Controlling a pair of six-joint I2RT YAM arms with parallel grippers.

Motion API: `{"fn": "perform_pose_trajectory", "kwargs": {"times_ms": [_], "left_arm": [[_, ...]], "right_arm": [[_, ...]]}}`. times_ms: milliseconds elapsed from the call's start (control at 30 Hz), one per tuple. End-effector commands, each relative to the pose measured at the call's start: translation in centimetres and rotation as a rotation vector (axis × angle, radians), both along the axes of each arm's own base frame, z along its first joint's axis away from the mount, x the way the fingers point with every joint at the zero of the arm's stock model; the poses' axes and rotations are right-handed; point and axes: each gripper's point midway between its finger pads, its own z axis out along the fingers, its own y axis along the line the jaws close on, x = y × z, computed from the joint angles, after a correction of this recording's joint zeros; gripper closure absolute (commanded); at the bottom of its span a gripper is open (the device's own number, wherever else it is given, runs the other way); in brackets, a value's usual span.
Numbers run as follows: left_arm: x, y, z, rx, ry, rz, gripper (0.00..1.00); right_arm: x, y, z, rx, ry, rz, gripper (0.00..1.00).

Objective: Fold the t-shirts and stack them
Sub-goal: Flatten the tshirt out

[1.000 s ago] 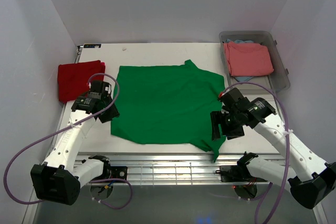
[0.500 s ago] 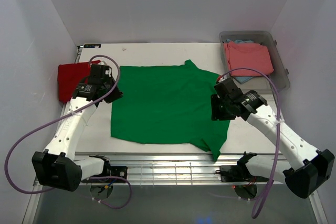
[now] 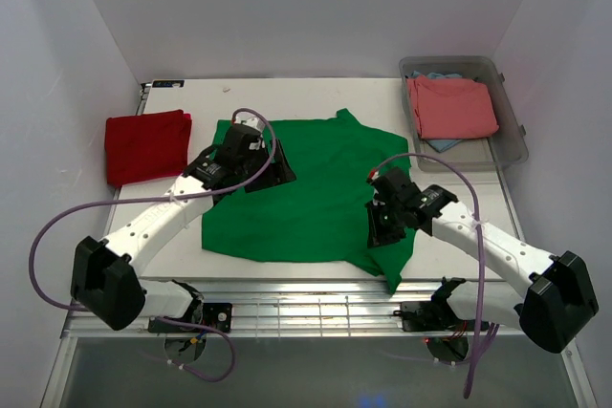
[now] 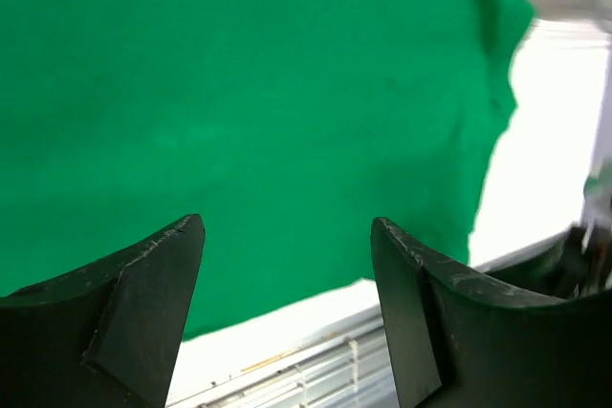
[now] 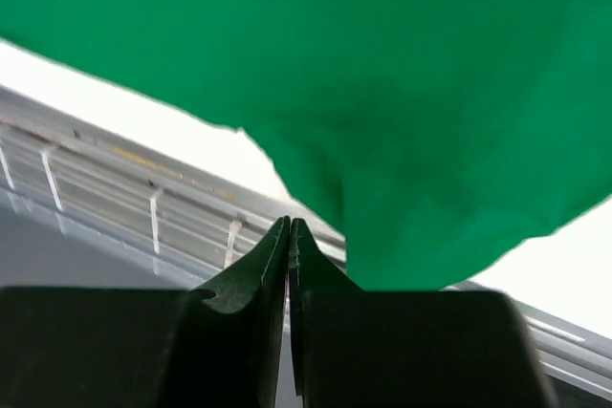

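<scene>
The flat green cloth [image 3: 245,196] lies below my left gripper on the red t-shirt's side. My left gripper moves down onto it next, slightly left in the top view.
A bright green t-shirt [image 3: 316,188] lies spread flat in the middle of the table, one sleeve hanging over the front edge. A deep red t-shirt [image 3: 143,145] sits folded at the left. My left gripper [image 3: 271,175] hovers over the green shirt's upper left part; in the left wrist view it [image 4: 287,225] stands open with nothing between its fingers and mostly green cloth [image 4: 239,93] below. My right gripper [image 3: 379,228] is over the shirt's lower right part. In the right wrist view it [image 5: 289,223] is shut, no cloth showing between the jaws, and green cloth [image 5: 382,64] lies just beyond.
A clear plastic bin [image 3: 517,140] at the back right holds a folded salmon-pink t-shirt [image 3: 451,107] on top of a light blue one [image 3: 442,75]. A slotted metal rail [image 3: 306,308] runs along the table's front edge. White walls close in on both sides.
My left arm swung right from beside the red shirt to over the green one, opening its jaws. My right gripper moved left over the shirt and shut.
</scene>
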Motion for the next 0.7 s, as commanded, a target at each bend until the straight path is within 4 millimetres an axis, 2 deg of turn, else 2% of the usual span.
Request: {"fn": "perform_pose_trajectory", "kwargs": {"times_ms": [0, 100, 200, 433, 667], "left_arm": [[1.7, -0.1, -1.0, 0.04, -0.001, 0.026, 0.19], [2.0, -0.6, -2.1, 0.051, 0.034, 0.021, 0.2], [2.1, -0.7, -2.3, 0.051, 0.042, 0.028, 0.21], [2.3, -0.5, -1.2, 0.057, 0.001, 0.022, 0.21], [1.8, -0.2, -1.5, 0.058, 0.005, 0.022, 0.22]], "right_arm": [[-3.4, 1.3, -1.1, 0.074, 0.088, 0.053, 0.92], [-5.3, 0.6, -2.8, 0.042, 0.133, 0.049, 0.92], [-6.0, 0.0, -3.9, 0.026, 0.14, 0.031, 0.92], [-4.8, -1.1, -6.1, -0.039, 0.079, -0.01, 0.92], [-3.8, -2.0, -8.1, -0.119, 0.037, -0.011, 0.92]]}}
